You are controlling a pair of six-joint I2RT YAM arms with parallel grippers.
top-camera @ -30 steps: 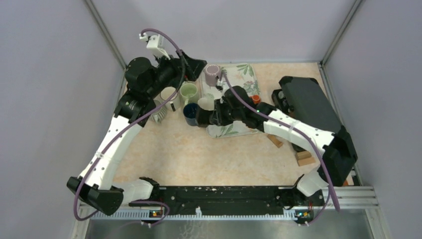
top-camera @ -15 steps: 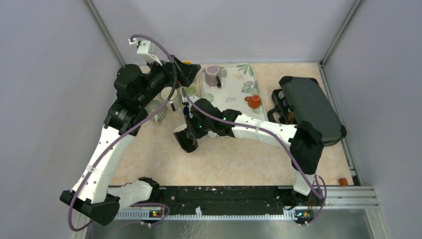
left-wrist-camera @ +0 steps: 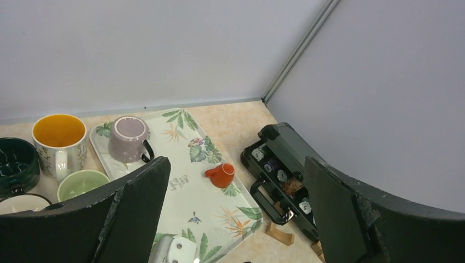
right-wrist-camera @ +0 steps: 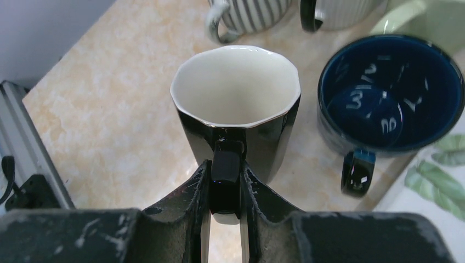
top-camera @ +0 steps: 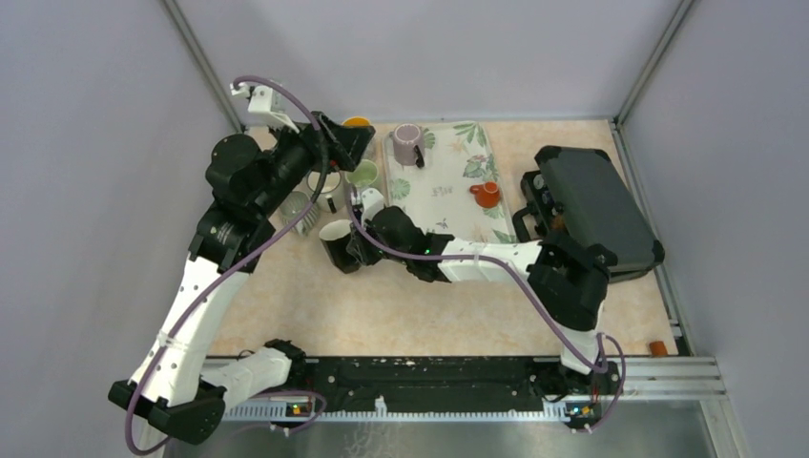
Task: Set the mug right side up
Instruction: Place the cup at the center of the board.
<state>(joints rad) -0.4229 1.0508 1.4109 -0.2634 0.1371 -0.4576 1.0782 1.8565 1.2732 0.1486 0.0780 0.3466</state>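
The robot's right gripper will next lower the black mug outward onto the table toward the striped mug, since the black mug's opening already faces up.
The mug [right-wrist-camera: 236, 104] is black with a white inside, and its mouth faces up. It sits left of the tray, over the beige table [top-camera: 336, 240]. My right gripper [right-wrist-camera: 226, 170] is shut on the mug's black handle, with a finger pressed against each side. In the top view the right gripper [top-camera: 358, 246] reaches in from the mug's right. Whether the mug's base touches the table I cannot tell. My left gripper [top-camera: 351, 143] hangs high at the back left. In its own view the left gripper [left-wrist-camera: 237, 164] is wide open with nothing in it.
A leaf-print tray [top-camera: 448, 186] holds an upside-down purple mug [top-camera: 407, 143] and a tipped orange cup [top-camera: 486, 194]. A navy mug [right-wrist-camera: 389, 90], a green cup [top-camera: 363, 174], a striped mug [top-camera: 298, 212] and a yellow-lined mug [top-camera: 357, 122] crowd the back left. A dark case [top-camera: 591, 200] lies right.
My right arm has swung left from the tray's edge with the black mug in its grip; the mug's mouth now faces up. My left arm has shifted slightly left and toward the front.
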